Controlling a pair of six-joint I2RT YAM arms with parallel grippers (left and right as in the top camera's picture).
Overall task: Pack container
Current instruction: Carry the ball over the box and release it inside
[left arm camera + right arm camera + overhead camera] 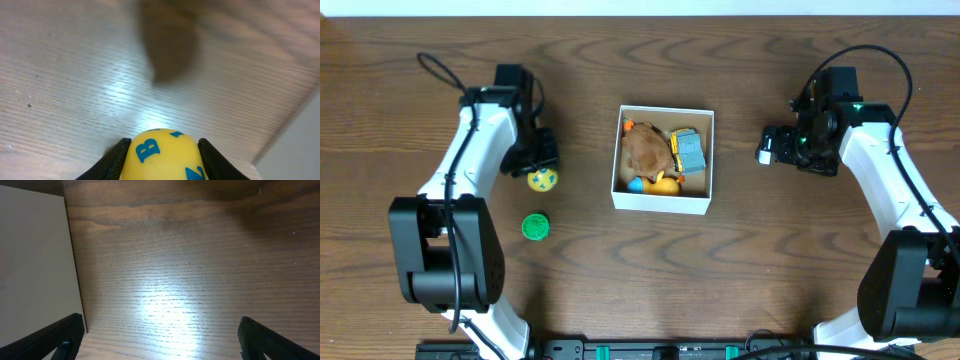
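Observation:
The side of the container is between the yellow ball and the toys. I need to lift my left gripper and move it over that side, next to the brown plush toy (636,161).
The container (660,201) is a square white-walled box at the table's middle, holding a brown plush toy (645,150), a grey-blue and yellow toy (689,150) and a yellow toy (665,183). My left gripper (541,168) is to its left, shut on a yellow ball with blue letters (542,180). The ball fills the space between the jaws in the left wrist view (162,156). My right gripper (767,146) is open and empty, right of the container. Its jaws (157,340) show over bare wood, with the container's white wall (35,260) at the left.
A green round toy (535,227) lies on the table in front of the left gripper. The wooden table (760,260) extends all round the container. Both arm bases stand at the near edge.

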